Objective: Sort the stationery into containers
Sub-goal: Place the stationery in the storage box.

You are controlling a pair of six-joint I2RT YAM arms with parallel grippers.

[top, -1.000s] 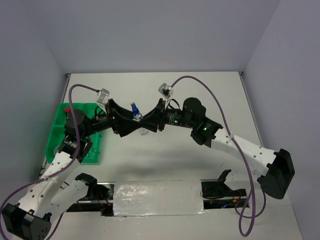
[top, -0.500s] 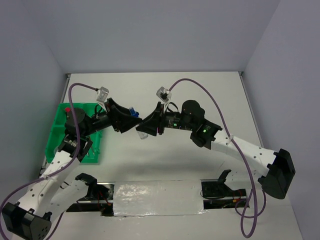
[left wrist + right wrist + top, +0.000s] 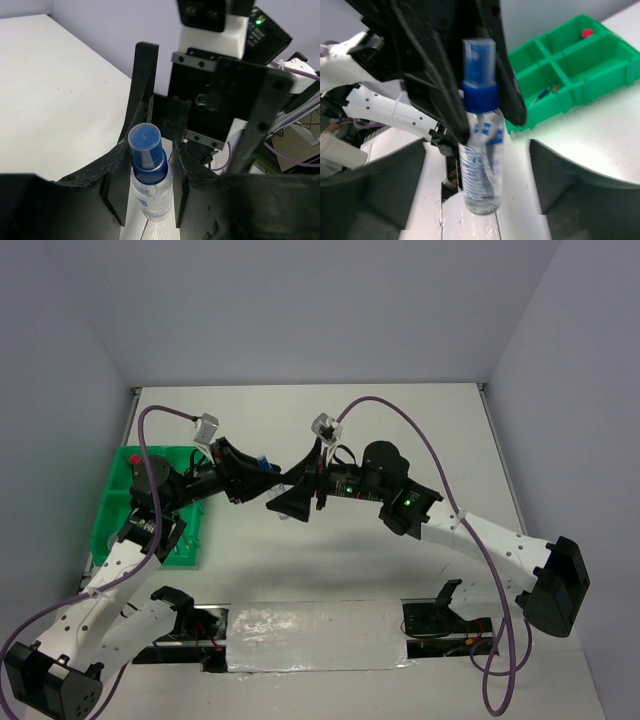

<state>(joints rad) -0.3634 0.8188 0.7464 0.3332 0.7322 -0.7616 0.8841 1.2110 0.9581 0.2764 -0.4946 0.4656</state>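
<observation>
I will next move my left gripper to the left in the top view, lower the bottle (image 3: 481, 150) into the tray's empty far section (image 3: 595, 57) and let go.
A small clear spray bottle (image 3: 150, 175) with a blue cap hangs above the table between the two arms. My left gripper (image 3: 149, 192) is shut on its body, cap (image 3: 266, 464) pointing back toward the wrist. In the right wrist view the bottle (image 3: 481, 150) hangs free between the spread fingers of my right gripper (image 3: 480, 200), which is open and touches nothing. The green tray (image 3: 110, 525) lies at the left table edge. It holds thin pens (image 3: 546, 92) in one compartment and a small red piece (image 3: 586, 33) in a far one.
Purple cables (image 3: 420, 430) arc over both wrists. The right gripper (image 3: 286, 502) hovers just right of the left gripper (image 3: 258, 476), mid-table. Two black stands (image 3: 440, 605) and a shiny strip sit at the near edge.
My left gripper closed on the bottle while my right gripper opened and let it go. The bottle shifted slightly left.
</observation>
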